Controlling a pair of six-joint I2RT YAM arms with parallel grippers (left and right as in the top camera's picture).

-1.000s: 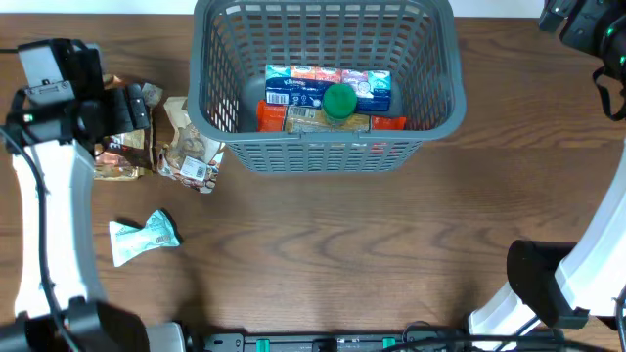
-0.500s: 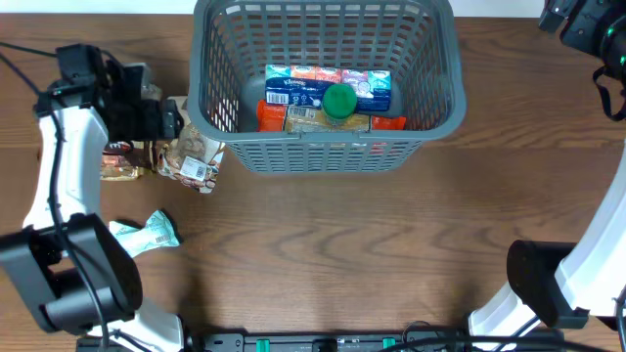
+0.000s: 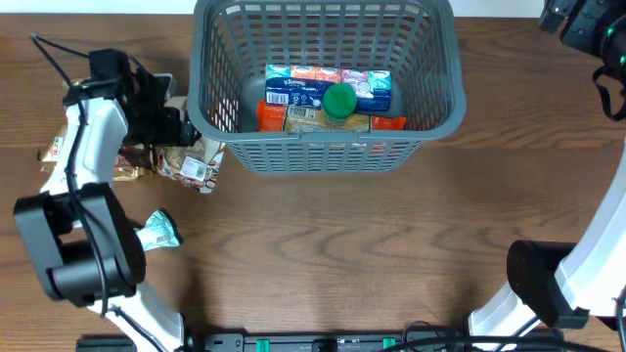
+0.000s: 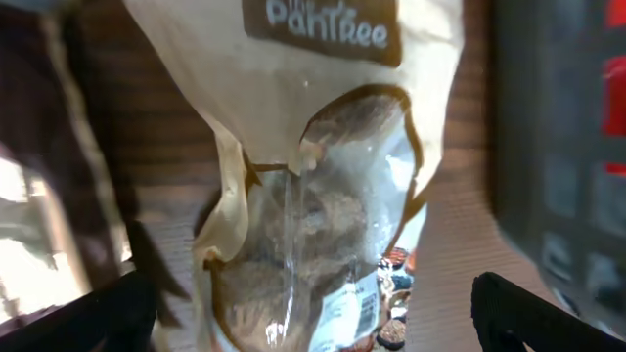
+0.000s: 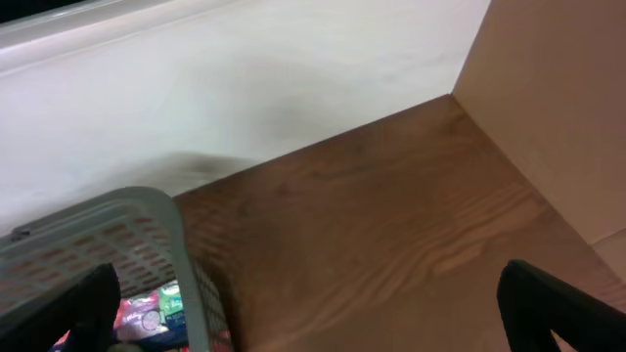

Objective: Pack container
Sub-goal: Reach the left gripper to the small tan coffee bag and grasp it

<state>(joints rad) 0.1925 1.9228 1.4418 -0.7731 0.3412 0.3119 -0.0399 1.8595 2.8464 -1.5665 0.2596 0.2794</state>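
My left gripper moves down onto the clear window (image 3: 196,152) (image 4: 301,235) of the beige snack packet next, because the open fingertips already stand on either side of it.
The container, a dark grey lattice basket (image 3: 210,59), stands at the back centre and holds a blue tissue pack (image 3: 303,86), a green lid (image 3: 339,101) and orange packets (image 3: 272,117). A beige snack packet with a clear window (image 3: 196,152) lies on the table just left of the basket and fills the left wrist view (image 4: 313,196). My left gripper (image 3: 168,119) is open above it, with a finger on each side of the packet in the left wrist view (image 4: 313,318). My right gripper (image 5: 313,313) is open and empty above the table's far right corner (image 3: 577,24).
A brown packet (image 3: 125,164) lies left of the beige one. A teal wrapper (image 3: 156,233) lies nearer the front left. The basket wall is close on the right in the left wrist view (image 4: 558,147), and its corner shows in the right wrist view (image 5: 147,254).
My left arm has swung right, toward the basket, off the brown packet and over the beige packet. The right arm and the basket's contents have not moved.
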